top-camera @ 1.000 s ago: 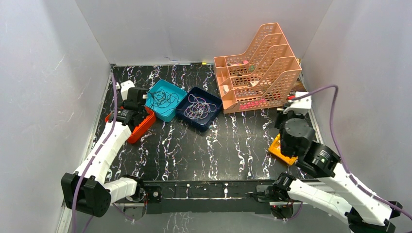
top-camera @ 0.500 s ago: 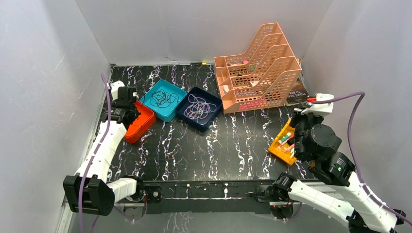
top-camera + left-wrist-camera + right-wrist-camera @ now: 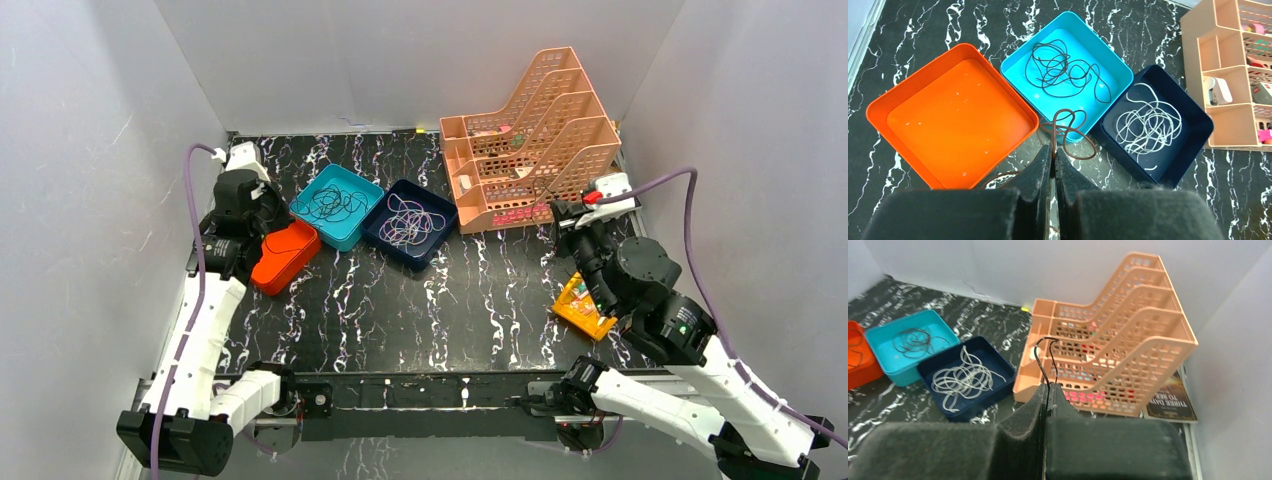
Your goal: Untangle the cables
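Observation:
My right gripper goes left in the top view over bare tabletop by the navy tray (image 3: 456,286) next. It then lowers and releases the cable, since that tabletop lies below.
My left gripper (image 3: 1053,150) is shut on a thin brown cable (image 3: 1054,132). The cable loops out over the table and the near edge of the teal tray (image 3: 1030,36). The orange tray (image 3: 955,112) is empty. A black cable (image 3: 1060,70) lies coiled in the teal tray, and a whitish cable (image 3: 1147,122) in the navy tray (image 3: 1198,135). My right gripper (image 3: 1047,386) is shut on a thin black cable (image 3: 1036,354) that arches up in front of the peach organizer. In the top view the left gripper (image 3: 262,215) is by the orange tray and the right gripper (image 3: 565,215) is near the organizer's front.
A tall peach mesh organizer (image 3: 530,140) stands at the back right. A book (image 3: 1168,400) lies to its right. A small yellow box (image 3: 582,305) with items sits under my right arm. Grey walls enclose the table on three sides.
My left arm has risen, staying near the orange tray. My right arm has swung left and forward, toward the organizer's front.

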`<state>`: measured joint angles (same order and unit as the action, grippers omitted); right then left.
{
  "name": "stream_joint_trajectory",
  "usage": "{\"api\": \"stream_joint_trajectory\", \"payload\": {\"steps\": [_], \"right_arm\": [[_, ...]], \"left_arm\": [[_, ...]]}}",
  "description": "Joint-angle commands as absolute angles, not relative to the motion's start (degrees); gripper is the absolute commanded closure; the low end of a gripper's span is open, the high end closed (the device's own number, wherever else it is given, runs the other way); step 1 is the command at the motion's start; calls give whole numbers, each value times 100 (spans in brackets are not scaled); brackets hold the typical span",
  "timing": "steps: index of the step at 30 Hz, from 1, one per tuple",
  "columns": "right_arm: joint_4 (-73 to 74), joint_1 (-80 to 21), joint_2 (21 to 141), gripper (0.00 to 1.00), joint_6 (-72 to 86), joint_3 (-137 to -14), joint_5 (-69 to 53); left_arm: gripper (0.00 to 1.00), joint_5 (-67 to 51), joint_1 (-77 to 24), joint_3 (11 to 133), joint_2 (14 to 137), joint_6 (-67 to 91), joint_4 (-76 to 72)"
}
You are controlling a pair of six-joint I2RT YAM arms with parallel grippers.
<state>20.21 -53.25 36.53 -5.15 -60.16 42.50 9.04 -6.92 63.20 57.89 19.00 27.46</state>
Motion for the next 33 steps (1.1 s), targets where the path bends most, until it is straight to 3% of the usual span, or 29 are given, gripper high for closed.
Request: {"api": "stream_joint_trajectory", "payload": {"steps": [1, 14, 23, 30, 33], "right_arm": [[1373, -5309, 3732, 100, -610, -6683, 3588], [1580, -5309, 4372, 100, -540, -7136, 1890], [1657, -5308, 4727, 99, 270, -6051, 1403], [1147, -5309, 4919, 90, 845, -4868, 1043], [1048, -5306, 5097, 78, 916, -4607, 1088]], "left_arm": [[100, 548, -681, 6487, 5603, 1798, 2742], [100, 353, -677, 6904, 5660, 1898, 2847], [100, -133, -677, 7691, 5841, 1820, 2865], [100, -688, -677, 8166, 6143, 1702, 2893], [100, -910, -677, 8286, 6350, 1635, 2967]]}}
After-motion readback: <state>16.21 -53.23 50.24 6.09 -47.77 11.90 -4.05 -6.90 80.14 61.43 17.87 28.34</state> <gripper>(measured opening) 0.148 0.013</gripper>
